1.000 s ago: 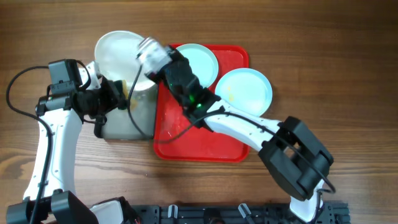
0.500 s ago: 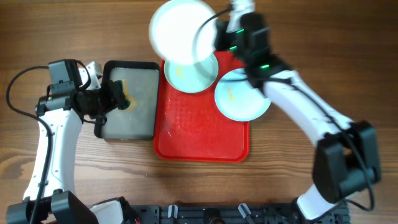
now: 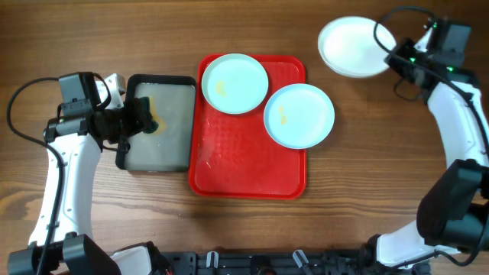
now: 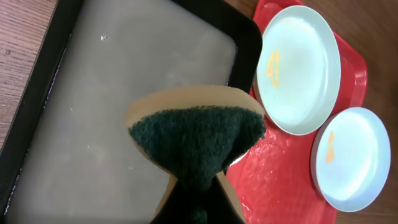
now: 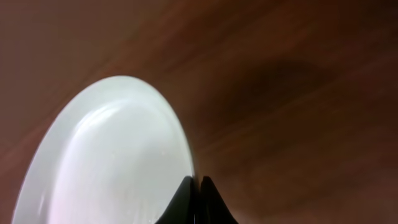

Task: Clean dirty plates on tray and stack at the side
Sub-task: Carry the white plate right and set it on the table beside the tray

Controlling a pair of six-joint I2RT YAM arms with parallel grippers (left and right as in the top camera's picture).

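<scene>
The whiter plate (image 3: 353, 46) should go onto the bare wood beside the second smeared plate next, because that spot is clear. The right gripper should move down and back with it, then let it go.
The red tray (image 3: 246, 169) lies mid-table. One mint plate (image 3: 234, 83) with a yellow smear sits at its back left. A second smeared plate (image 3: 299, 115) overlaps its right rim. The whiter plate (image 3: 353, 46) is out over the wood at the back right, and my right gripper (image 3: 395, 57) is shut on its right rim. The right wrist view shows that plate (image 5: 106, 155) pinched at its edge by the gripper (image 5: 200, 186). My left gripper (image 3: 141, 122) is shut on a sponge (image 4: 198, 134), green side up, over the black tray (image 4: 37, 93).
The black tray (image 3: 122, 156) holds cloudy grey water and stands against the red tray's left side. In the left wrist view both mint plates (image 4: 298, 68) (image 4: 356, 158) and the red tray (image 4: 273, 180) lie to the right of the sponge. Bare wood surrounds the trays.
My right arm has swung the whiter plate from above the black tray, across the red tray's back edge, to the back right. The left arm and sponge have stayed put.
</scene>
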